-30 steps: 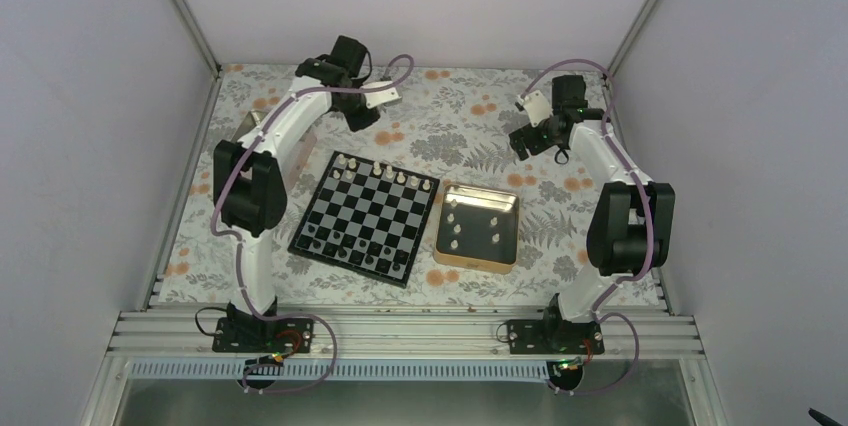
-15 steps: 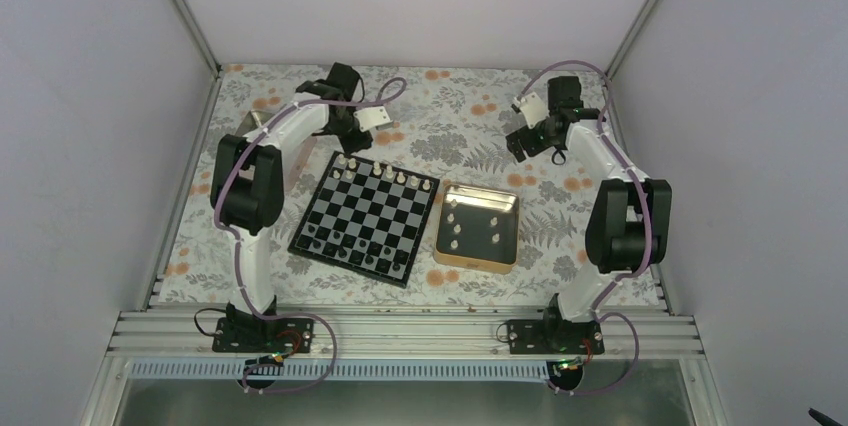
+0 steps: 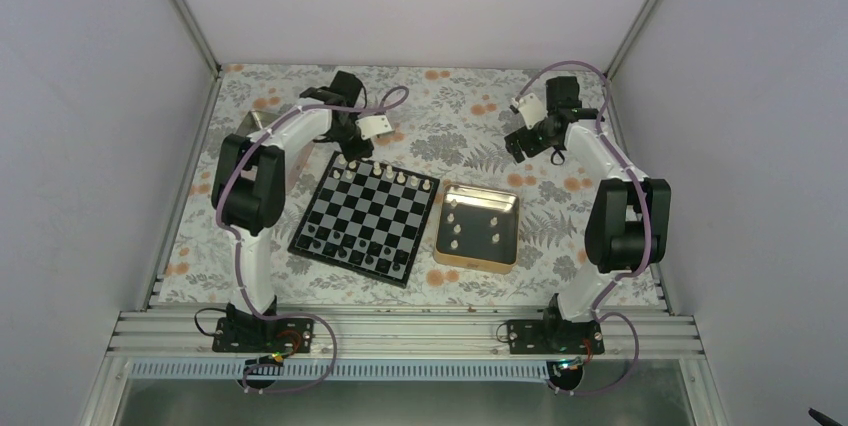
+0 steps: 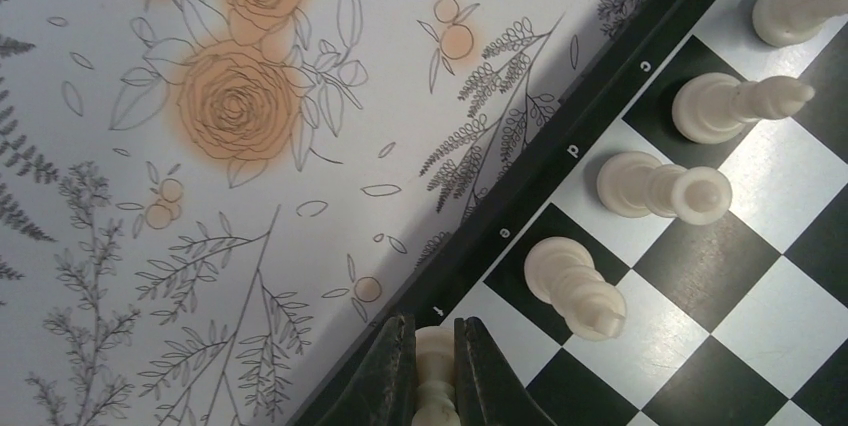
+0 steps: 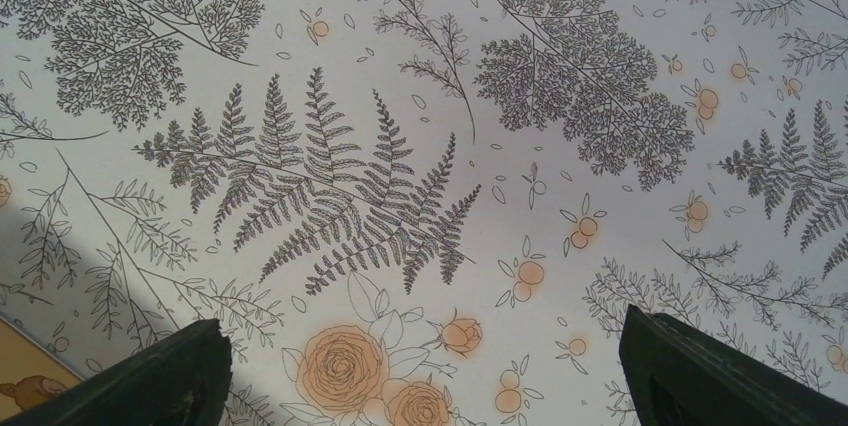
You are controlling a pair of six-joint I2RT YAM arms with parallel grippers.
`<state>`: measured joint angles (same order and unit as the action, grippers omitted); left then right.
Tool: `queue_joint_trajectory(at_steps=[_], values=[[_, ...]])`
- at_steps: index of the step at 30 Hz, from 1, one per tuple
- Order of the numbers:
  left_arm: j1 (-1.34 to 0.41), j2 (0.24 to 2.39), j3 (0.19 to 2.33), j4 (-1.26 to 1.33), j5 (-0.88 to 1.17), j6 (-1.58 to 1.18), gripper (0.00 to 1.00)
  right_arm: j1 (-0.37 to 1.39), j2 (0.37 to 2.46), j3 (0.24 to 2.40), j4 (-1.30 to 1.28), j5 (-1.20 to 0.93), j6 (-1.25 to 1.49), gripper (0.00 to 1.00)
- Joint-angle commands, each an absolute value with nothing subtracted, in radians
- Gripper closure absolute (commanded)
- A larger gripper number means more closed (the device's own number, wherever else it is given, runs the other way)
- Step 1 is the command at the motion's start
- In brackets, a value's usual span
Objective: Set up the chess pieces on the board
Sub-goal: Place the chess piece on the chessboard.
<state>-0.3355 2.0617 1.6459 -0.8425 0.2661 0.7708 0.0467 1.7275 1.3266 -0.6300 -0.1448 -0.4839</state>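
Note:
The robot's left gripper is going to bring the piece down onto that square next.
The chessboard (image 3: pixel 366 216) lies at the table's middle, with white chess pieces along its far edge and dark ones along its near edge. My left gripper (image 4: pixel 433 366) is shut on a white chess piece (image 4: pixel 434 374) over the pale square by the letter f at the board's border (image 4: pixel 560 126). Several white pieces (image 4: pixel 655 188) stand on the back-row squares beside it. In the top view the left gripper (image 3: pixel 352 144) is at the board's far left corner. My right gripper (image 5: pixel 425 366) is open and empty above the floral cloth, far right (image 3: pixel 518 142).
A gold square tin (image 3: pixel 480 228) with several white pieces inside sits right of the board; its corner shows in the right wrist view (image 5: pixel 25 376). A silver tin (image 3: pixel 252 126) is partly hidden behind the left arm. Enclosure walls stand on the far, left and right sides.
The left gripper has come down and towards the board's far left corner with the piece. The right gripper has shifted only slightly.

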Motion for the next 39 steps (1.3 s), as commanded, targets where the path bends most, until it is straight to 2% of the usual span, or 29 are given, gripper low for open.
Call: queue_joint_trajectory(at_steps=[1,39], values=[[-0.344,2.063,1.615,-0.827,0.27,0.767,0.94,0.055,1.739,1.329,-0.641,-0.153,-0.494,0.0],[-0.354,2.065,1.569,-0.803,0.277,0.762,0.93,0.055,1.739,1.321,-0.643,-0.149,-0.498,0.0]])
